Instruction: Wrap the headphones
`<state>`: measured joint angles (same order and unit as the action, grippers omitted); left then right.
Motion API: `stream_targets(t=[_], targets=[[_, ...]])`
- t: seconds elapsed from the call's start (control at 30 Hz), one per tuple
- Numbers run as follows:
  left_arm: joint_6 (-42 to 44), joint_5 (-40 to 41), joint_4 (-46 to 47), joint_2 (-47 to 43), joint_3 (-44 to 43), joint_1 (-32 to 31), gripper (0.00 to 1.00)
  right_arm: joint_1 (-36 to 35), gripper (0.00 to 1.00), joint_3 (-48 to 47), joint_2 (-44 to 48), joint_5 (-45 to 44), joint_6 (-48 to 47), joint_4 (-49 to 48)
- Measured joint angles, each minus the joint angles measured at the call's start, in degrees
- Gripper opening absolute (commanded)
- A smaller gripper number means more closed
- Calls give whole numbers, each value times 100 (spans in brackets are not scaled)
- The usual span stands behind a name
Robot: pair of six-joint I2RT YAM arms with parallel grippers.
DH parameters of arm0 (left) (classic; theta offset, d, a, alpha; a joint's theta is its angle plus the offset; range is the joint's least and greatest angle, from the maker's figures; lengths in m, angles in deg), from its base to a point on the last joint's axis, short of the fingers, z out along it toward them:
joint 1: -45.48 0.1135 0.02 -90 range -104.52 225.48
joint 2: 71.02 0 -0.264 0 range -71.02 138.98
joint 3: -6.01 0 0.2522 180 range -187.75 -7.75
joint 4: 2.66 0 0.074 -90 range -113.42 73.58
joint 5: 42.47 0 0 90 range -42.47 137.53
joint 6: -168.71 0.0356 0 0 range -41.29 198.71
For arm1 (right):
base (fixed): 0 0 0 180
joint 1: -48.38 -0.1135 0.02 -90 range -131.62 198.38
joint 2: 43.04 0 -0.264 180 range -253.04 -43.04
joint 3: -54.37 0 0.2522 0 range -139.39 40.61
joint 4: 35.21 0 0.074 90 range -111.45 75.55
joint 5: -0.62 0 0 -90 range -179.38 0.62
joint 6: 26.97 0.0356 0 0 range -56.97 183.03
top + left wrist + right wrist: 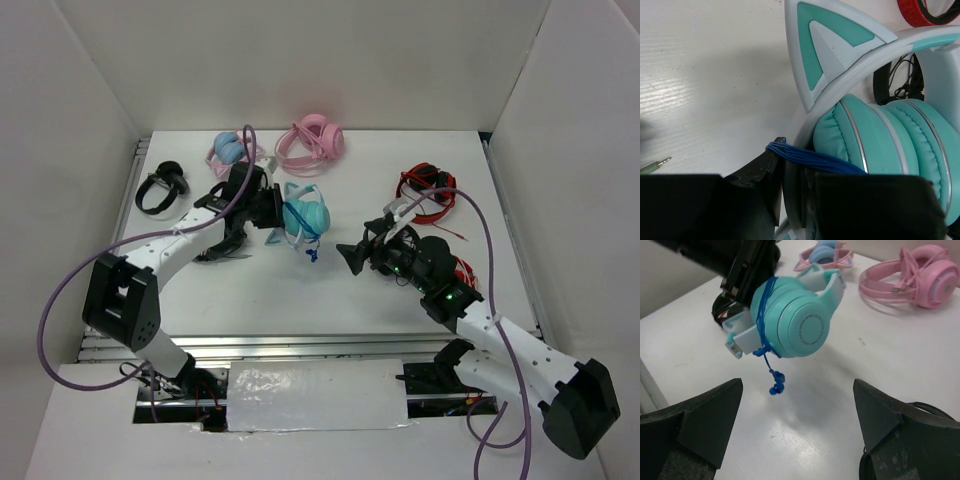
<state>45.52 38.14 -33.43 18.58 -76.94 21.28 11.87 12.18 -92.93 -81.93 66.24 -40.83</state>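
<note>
The bare tabletop in front of the all-pink pair is below and outward of my left gripper. My left gripper should go down and outward next and let go of the pale headband.
The teal cat-ear headphones point(305, 215) are held off the table by my left gripper point(268, 207), which is shut on the pale headband. The dark blue cable point(761, 320) is wound in several turns round the folded ear cups, and its short end with the earbuds point(776, 384) hangs loose below. The left wrist view shows the cable turns point(815, 160) crossing beside my black fingers point(760, 180), with a cat ear point(825, 45) above. My right gripper point(352, 254) is open and empty, a little right of and below the headphones, with its fingertips point(715, 410) wide apart.
A pink-and-blue cat-ear pair point(232, 150) and an all-pink pair point(312, 140) lie at the back. Black headphones point(160, 187) lie at the left. Red and black headphones point(428, 195) lie at the right behind my right arm. A grey jack plug point(657, 163) lies on the table.
</note>
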Motion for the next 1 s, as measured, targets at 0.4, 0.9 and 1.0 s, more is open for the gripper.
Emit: stream_targets(t=[0.4,0.9,1.0], targets=[[367,201,787,1853,-570,42,0,772,100,0,299,-221,490,866],[435,76,1141,3595,-2072,680,40,1099,100,63,83,-216,592,975],[446,72,1150,3600,-2094,693,72,1106,100,63,55,-197,592,1027]])
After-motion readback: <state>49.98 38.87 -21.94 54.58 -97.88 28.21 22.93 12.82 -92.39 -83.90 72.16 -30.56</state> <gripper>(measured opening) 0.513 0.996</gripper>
